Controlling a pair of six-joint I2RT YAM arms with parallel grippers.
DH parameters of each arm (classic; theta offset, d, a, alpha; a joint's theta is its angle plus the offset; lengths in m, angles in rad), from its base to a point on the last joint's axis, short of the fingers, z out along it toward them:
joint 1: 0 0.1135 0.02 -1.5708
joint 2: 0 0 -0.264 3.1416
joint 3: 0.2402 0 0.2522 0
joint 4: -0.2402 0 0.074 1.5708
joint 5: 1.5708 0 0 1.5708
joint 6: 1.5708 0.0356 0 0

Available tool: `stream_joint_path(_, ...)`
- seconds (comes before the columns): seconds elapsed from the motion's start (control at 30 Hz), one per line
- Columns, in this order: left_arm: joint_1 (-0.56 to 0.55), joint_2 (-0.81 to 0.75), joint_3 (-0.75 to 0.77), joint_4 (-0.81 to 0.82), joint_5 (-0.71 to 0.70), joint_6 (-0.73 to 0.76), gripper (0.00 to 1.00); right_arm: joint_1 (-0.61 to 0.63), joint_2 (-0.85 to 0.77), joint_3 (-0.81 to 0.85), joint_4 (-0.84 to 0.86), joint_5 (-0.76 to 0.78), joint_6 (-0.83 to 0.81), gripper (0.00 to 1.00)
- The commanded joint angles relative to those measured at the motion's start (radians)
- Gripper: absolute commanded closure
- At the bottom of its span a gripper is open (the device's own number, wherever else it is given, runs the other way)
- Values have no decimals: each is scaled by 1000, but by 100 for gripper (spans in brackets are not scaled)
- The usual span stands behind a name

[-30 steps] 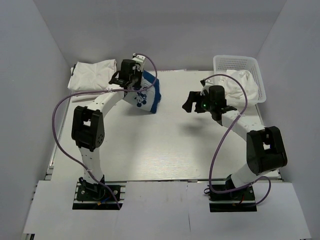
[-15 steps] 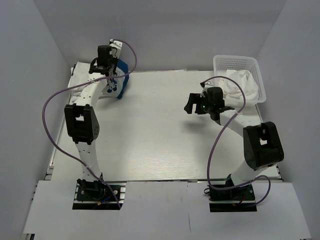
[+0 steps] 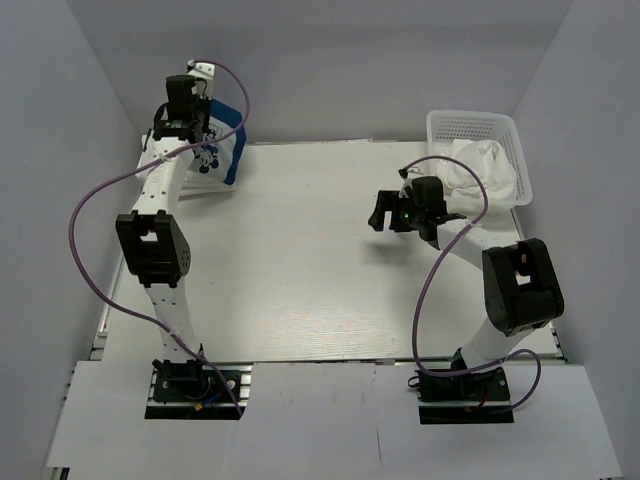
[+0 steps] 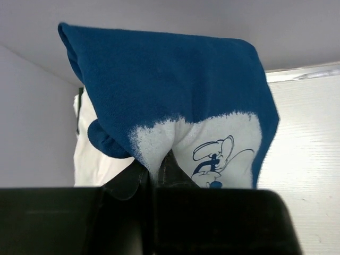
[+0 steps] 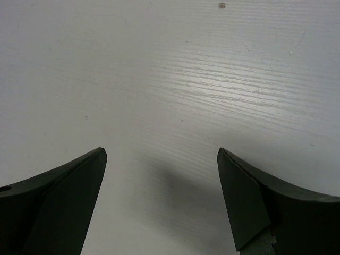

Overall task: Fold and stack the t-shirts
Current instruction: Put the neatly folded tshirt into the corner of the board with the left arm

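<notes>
The left gripper shifts to the left in the top view next, then brings the blue t-shirt down onto the folded white t-shirt (image 4: 90, 154), since it hangs past the white t-shirt's edge.
My left gripper (image 3: 192, 132) is raised at the far left corner and is shut on the royal blue t-shirt (image 3: 222, 152). The folded shirt hangs from it with the white-and-blue print showing. In the left wrist view the cloth (image 4: 170, 90) is pinched between the shut fingers (image 4: 156, 169). A folded white t-shirt (image 4: 90, 154) lies below and behind it on the left. My right gripper (image 3: 386, 211) is open and empty over the bare table, and shows the same in its wrist view (image 5: 162, 159). Another white t-shirt (image 3: 480, 165) spills out of the basket.
The white mesh basket (image 3: 470, 124) stands at the far right corner, just behind my right arm. Grey walls close in the table (image 3: 320, 270) on the left, back and right. The left arm's purple cable (image 3: 85, 210) loops out to the left.
My left gripper has carried the blue t-shirt from the back middle of the table to the far left corner, over the white shirt. The right gripper has barely moved.
</notes>
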Motion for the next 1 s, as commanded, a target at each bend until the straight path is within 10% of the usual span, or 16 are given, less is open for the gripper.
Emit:
stream_joint_path(0.0,72,-15,80,-6,-9,-39,100,0,-22,11,39,2,-16,10)
stream_joint_path(0.53,258,312,246,55,121,-131,99,0,52,95,-34,61,-30,10)
stream_joint_path(0.57,268,321,255,69,110,-140,90,1,56,100,-38,61,-27,10)
stream_joint_path(0.67,278,333,255,100,110,-149,4,0,76,111,-47,56,-32,10)
stream_joint_path(0.97,252,260,246,111,55,-208,0,3,87,129,-57,22,-38,10)
